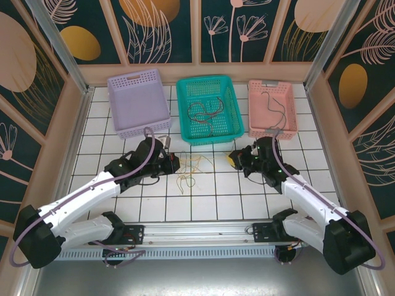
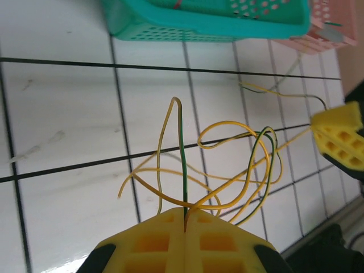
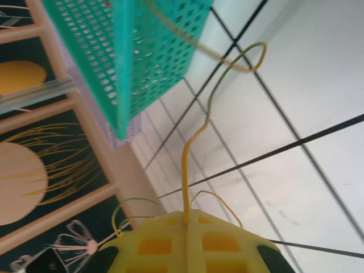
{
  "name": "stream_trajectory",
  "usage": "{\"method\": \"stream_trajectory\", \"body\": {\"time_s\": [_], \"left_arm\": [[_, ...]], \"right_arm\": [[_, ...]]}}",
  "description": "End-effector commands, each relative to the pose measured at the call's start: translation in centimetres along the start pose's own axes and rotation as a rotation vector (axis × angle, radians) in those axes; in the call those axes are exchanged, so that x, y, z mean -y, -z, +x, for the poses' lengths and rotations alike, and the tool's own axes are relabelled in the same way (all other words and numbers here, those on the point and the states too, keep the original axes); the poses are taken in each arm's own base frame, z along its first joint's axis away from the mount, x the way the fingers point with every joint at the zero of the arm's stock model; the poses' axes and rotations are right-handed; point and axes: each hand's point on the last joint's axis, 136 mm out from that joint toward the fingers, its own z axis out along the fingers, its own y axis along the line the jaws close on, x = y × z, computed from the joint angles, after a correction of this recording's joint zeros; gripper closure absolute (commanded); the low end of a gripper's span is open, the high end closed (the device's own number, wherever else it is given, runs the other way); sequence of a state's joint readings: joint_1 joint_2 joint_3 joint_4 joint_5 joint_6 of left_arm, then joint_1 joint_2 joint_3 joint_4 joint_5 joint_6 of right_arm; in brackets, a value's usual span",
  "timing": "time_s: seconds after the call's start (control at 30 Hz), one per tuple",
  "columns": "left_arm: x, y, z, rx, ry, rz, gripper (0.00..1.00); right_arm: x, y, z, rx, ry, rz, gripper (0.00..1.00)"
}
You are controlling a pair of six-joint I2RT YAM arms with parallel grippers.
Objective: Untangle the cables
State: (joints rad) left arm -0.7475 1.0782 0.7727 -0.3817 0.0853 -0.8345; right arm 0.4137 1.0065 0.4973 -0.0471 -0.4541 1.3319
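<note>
My right gripper is holding the yellow cable [image 3: 196, 136]. I will move this gripper toward the tangle and tip its fingers down to the white tiles before I let go.
A loose tangle of yellow and green cables [image 1: 191, 169] hangs above the white tiles between my two grippers. My left gripper [image 1: 176, 163] sits at the tangle's left side. In the left wrist view its yellow fingers [image 2: 186, 219] are shut on a green-and-yellow cable [image 2: 181, 153], with yellow loops [image 2: 239, 165] spreading beyond. My right gripper [image 1: 233, 159] is at the tangle's right side. In the right wrist view it [image 3: 186, 219] is shut on a yellow cable [image 3: 196, 136] that rises toward the teal basket [image 3: 131, 51]. Red and dark cables [image 1: 207, 111] lie in that basket.
Three baskets stand in a row at the back: a lilac one [image 1: 137, 102], the teal one [image 1: 185, 117] and a pink one [image 1: 290, 108] holding a thin dark cable [image 1: 271, 108]. The right gripper's yellow finger [image 2: 341, 136] shows at the left wrist view's right edge.
</note>
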Motion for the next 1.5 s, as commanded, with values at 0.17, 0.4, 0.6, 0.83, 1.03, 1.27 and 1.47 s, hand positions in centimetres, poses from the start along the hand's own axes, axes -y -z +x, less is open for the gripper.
{"method": "stream_trajectory", "body": {"time_s": [0.17, 0.4, 0.6, 0.83, 1.03, 1.27, 1.47], "left_arm": [[-11.4, 1.1, 1.4, -0.001, 0.086, -0.562, 0.80], [-10.4, 0.7, 1.1, 0.011, 0.118, -0.510, 0.70], [-9.4, 1.4, 0.1, 0.040, 0.126, -0.493, 0.74], [-8.4, 2.6, -1.4, 0.080, 0.152, -0.495, 0.52], [-7.7, 2.3, -0.7, 0.066, 0.222, -0.436, 0.46], [-12.3, 2.4, -0.2, 0.041, 0.356, -0.508, 0.35], [-13.0, 0.4, -3.6, 0.027, 0.215, -0.543, 0.40]], "right_arm": [[3.0, 2.5, -5.7, 0.264, 0.093, 0.216, 1.00], [3.2, 1.9, -5.1, 0.222, 0.128, 0.232, 1.00], [2.1, -0.9, -0.7, 0.085, 0.175, 0.207, 0.88], [1.9, -6.2, 6.2, -0.167, 0.448, 0.288, 0.54], [1.3, -10.4, 10.0, -0.225, 0.772, 0.360, 0.49], [3.6, -15.0, 11.8, -0.262, 0.766, 0.499, 0.48], [6.2, -16.3, 11.2, -0.220, 0.772, 0.656, 0.58]]}}
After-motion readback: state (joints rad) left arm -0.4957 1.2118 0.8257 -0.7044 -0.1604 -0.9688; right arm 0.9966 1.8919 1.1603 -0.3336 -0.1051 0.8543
